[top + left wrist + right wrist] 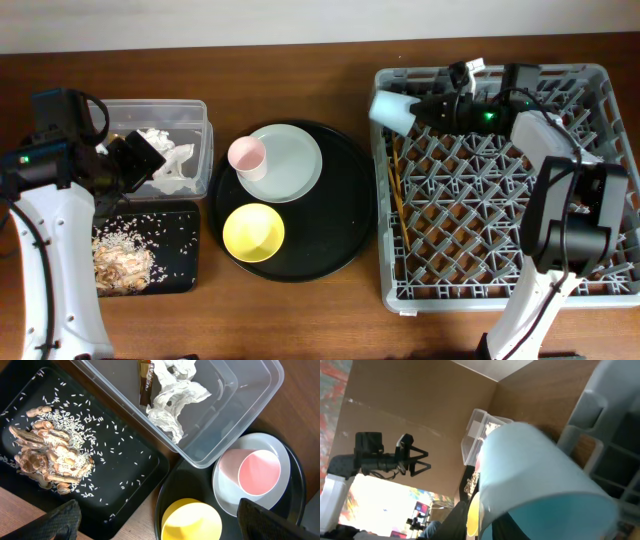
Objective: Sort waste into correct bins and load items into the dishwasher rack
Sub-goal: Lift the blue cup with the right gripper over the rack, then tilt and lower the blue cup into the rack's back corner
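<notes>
My right gripper shifts the light-blue cup down into the rack's far corner by the chopsticks next, because the cup's end juts past the rack's edge.
My right gripper (412, 111) is shut on the light-blue cup (392, 109) and holds it on its side at the grey dishwasher rack's (600, 80) back left corner; the cup fills the right wrist view (540, 475). Wooden chopsticks (396, 185) lie along the rack's left side. My left gripper (140, 158) is open and empty above the bins. The clear tub (200, 112) holds crumpled white tissue (172, 402) and a brown-gold wrapper (145, 382). The flat black tray (180, 275) holds food scraps and rice (50, 457). The pink cup (247, 155) sits on the grey plate (295, 165); the yellow bowl (253, 232) is nearby.
The plate and yellow bowl rest on a round black tray (340, 240) between the bins and the rack. Bare wooden table (300, 320) runs along the front. The right arm's white links (560, 170) reach over the rack.
</notes>
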Robot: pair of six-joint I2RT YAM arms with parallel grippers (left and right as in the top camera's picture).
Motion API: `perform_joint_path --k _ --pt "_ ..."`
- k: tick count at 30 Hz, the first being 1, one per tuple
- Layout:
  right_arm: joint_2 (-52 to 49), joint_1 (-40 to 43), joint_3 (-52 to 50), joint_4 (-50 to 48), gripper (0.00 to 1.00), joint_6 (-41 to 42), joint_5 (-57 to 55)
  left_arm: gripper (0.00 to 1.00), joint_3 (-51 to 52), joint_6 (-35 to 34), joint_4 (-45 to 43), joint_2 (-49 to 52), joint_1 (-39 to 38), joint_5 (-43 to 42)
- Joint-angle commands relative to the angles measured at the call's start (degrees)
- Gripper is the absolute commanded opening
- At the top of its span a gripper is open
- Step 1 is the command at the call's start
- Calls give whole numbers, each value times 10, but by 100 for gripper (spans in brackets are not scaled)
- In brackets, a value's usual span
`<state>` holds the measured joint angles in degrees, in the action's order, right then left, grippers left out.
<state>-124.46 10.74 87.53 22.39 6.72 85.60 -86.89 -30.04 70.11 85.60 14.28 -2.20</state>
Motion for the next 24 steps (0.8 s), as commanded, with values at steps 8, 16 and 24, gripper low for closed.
perform_joint_path --k 8,16,24 --pt "-4 -3 -15 -8 4 -2 33 99 -4 1 1 -10 1 -2" --pt "-3 -51 -15 -116 4 -7 33 99 -4 1 1 -10 1 -2" --pt "-25 -54 -34 -132 4 -35 -10 99 -4 1 1 -10 1 -2"
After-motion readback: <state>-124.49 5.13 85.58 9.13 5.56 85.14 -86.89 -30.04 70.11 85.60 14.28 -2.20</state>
